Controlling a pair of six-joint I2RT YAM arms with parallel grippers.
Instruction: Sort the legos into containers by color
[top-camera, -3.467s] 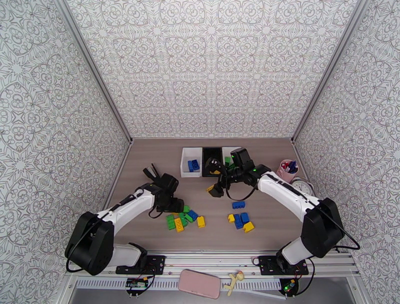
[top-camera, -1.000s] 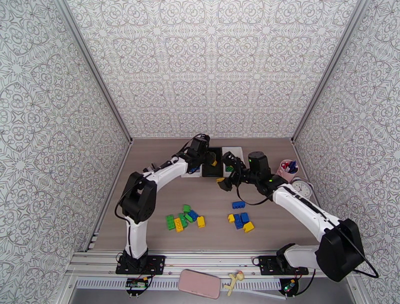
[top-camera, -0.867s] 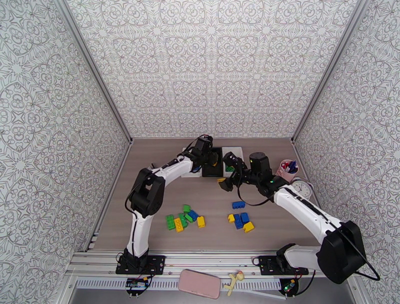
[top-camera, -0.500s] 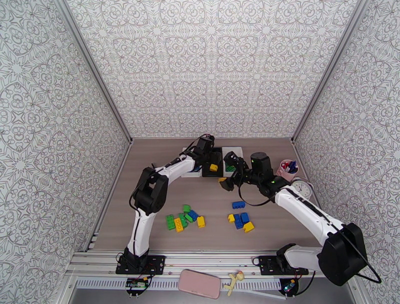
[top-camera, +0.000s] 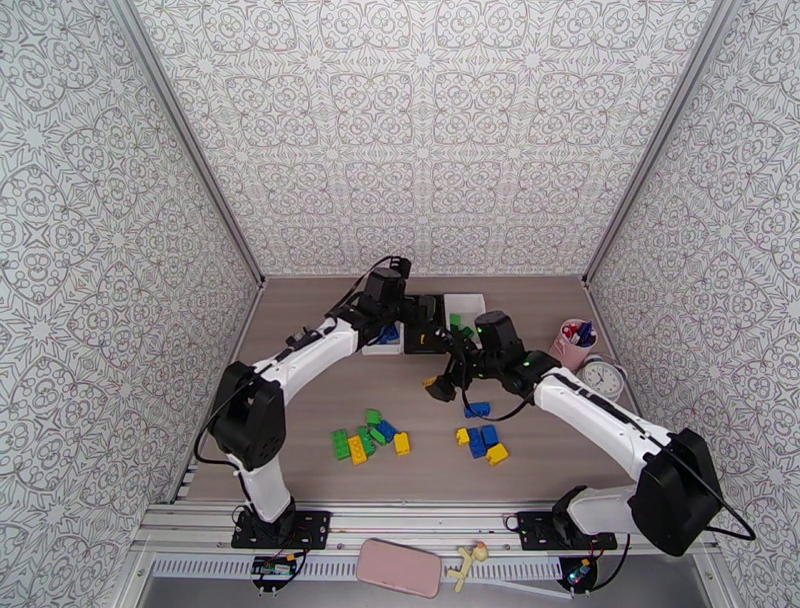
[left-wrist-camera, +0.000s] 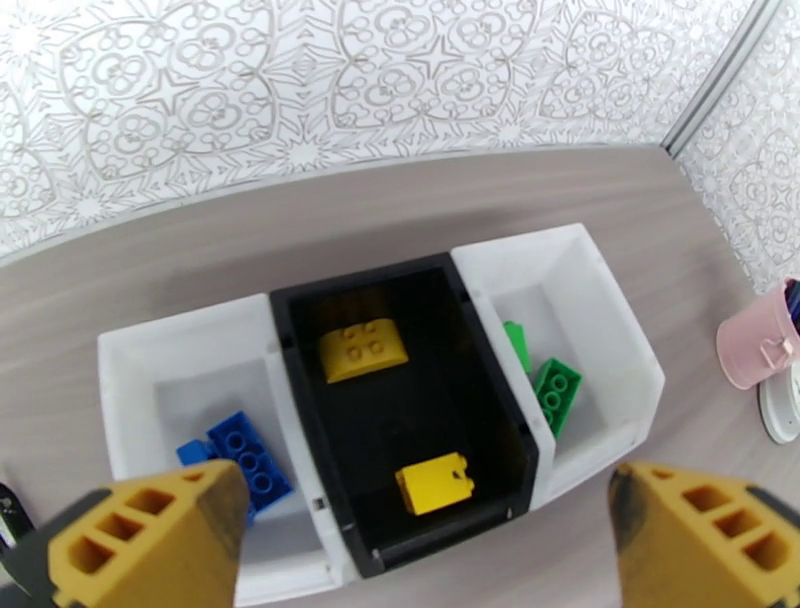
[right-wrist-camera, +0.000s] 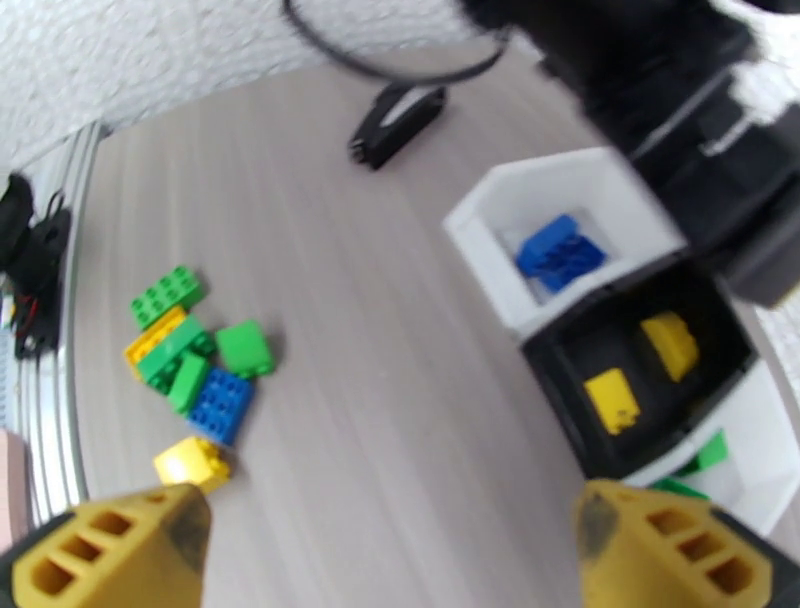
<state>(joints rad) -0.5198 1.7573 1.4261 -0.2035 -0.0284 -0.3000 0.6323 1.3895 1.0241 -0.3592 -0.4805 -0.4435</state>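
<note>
The yellow lego by the green pile has its sides clear. My right gripper draws back toward the base and down onto that lego next.
The containers stand in a row at the back: a left white bin (left-wrist-camera: 190, 370) with blue legos (left-wrist-camera: 240, 460), a black bin (left-wrist-camera: 400, 300) with two yellow legos (left-wrist-camera: 363, 350), and a right white bin (left-wrist-camera: 590, 300) with green legos (left-wrist-camera: 555, 390). My left gripper (top-camera: 402, 325) hovers open and empty over the bins' near edge. My right gripper (top-camera: 440, 385) is open and empty above the table, near a lone blue lego (top-camera: 477, 409). Loose legos lie in a left pile (top-camera: 368, 437) and a right pile (top-camera: 480, 440); the left pile (right-wrist-camera: 190, 350) also shows in the right wrist view.
A pink pen cup (top-camera: 575, 340) and a small clock (top-camera: 603, 375) stand at the right edge of the table, right of the bins. The patterned walls close in the back and both sides. A pink case (top-camera: 398, 567) lies below the front rail.
The left arm carried a yellow lego from the left pile to the black bin and let it go; it now sits inside. The right gripper moved nearer, toward the lone blue lego.
</note>
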